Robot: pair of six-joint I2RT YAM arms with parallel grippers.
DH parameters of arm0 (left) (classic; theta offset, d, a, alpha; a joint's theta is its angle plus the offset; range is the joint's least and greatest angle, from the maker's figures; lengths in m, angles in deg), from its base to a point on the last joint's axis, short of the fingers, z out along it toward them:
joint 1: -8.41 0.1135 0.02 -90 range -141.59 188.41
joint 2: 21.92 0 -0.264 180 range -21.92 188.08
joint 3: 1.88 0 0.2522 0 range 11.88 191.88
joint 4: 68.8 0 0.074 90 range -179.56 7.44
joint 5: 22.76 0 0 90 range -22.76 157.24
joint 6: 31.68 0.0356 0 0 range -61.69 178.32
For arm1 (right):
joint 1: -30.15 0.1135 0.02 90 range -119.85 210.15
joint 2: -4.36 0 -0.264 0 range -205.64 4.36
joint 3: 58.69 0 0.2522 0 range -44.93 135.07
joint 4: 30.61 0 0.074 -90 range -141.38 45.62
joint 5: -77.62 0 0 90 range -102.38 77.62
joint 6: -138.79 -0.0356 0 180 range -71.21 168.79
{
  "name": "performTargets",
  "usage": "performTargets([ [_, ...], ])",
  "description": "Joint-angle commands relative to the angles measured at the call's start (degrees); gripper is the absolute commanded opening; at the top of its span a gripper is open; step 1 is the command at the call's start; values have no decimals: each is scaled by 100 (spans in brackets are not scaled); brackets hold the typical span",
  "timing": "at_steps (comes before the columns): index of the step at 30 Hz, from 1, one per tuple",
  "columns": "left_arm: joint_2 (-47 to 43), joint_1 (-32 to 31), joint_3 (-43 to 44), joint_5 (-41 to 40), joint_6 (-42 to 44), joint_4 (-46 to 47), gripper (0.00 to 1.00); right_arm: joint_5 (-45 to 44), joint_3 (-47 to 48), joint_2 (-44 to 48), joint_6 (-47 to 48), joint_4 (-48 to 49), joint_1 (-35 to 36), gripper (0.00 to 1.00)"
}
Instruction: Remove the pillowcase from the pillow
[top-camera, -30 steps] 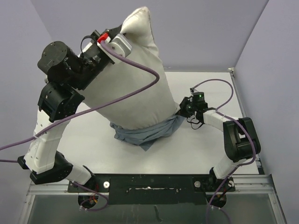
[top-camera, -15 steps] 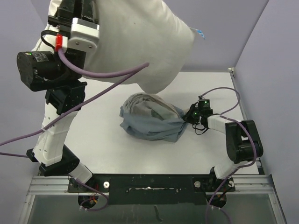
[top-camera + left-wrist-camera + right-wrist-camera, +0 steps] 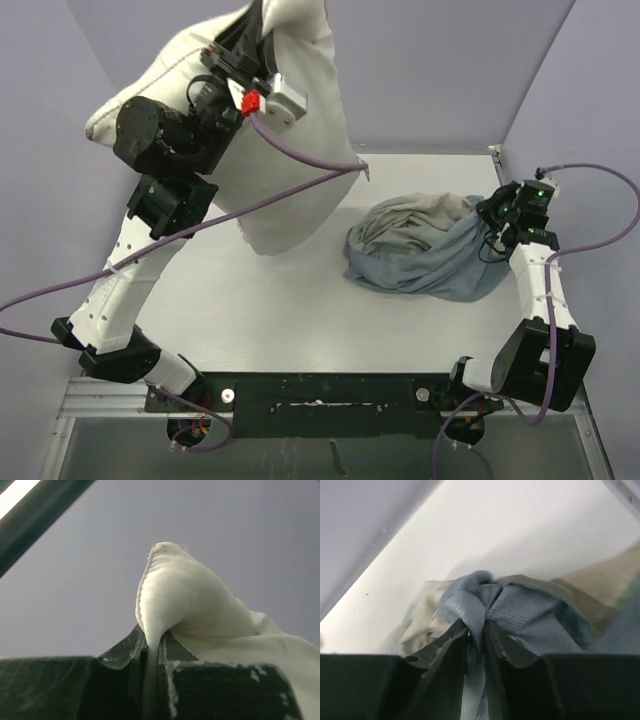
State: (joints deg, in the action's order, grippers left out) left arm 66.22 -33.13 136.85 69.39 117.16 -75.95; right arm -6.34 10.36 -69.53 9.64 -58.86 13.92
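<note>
The pillow (image 3: 290,170) hangs clear of its pillowcase. It goes down with my left gripper to the bare tabletop below, beside the heap, and is released there next.
The off-white pillow (image 3: 290,170) hangs high over the table's left half, free of its cover. My left gripper (image 3: 262,40) is shut on its top corner, which shows pinched between the jaws in the left wrist view (image 3: 170,595). The pillowcase (image 3: 425,260) lies in a crumpled heap on the table at centre right, blue-grey reverse outside with beige folds showing. My right gripper (image 3: 492,215) is shut on a bunched blue-grey edge of the pillowcase (image 3: 485,605) at the heap's right end. The pillow's tag is not in view.
A white table (image 3: 250,320) with grey walls behind and at both sides. Purple cables (image 3: 300,190) loop from both arms, the left one crossing in front of the pillow. A black bar (image 3: 320,390) runs along the near edge.
The pillow came fully out of the pillowcase as my left arm lifted and swung it. My right gripper dragged the pillowcase heap to the right.
</note>
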Motion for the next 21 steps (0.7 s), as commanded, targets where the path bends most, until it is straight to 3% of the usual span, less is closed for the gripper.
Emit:
performTargets([
  [1,-915,-12,-1014,585,667,-357,0,576,760,-114,374,-301,105,27],
  [5,-1216,-85,-1912,475,769,-1225,0,673,804,-209,543,-250,498,51],
  [11,-1504,-194,-2788,636,435,-1557,0,144,662,92,772,-249,944,83],
  [15,-1520,-476,-2843,506,133,-1761,0,18,523,331,753,-235,951,89],
  [19,-1204,-956,-1780,633,-2032,-3492,0,-103,492,504,741,-344,954,91],
  [21,-1071,-1549,-1437,822,-2751,-4099,0,-134,492,556,743,-376,955,92],
])
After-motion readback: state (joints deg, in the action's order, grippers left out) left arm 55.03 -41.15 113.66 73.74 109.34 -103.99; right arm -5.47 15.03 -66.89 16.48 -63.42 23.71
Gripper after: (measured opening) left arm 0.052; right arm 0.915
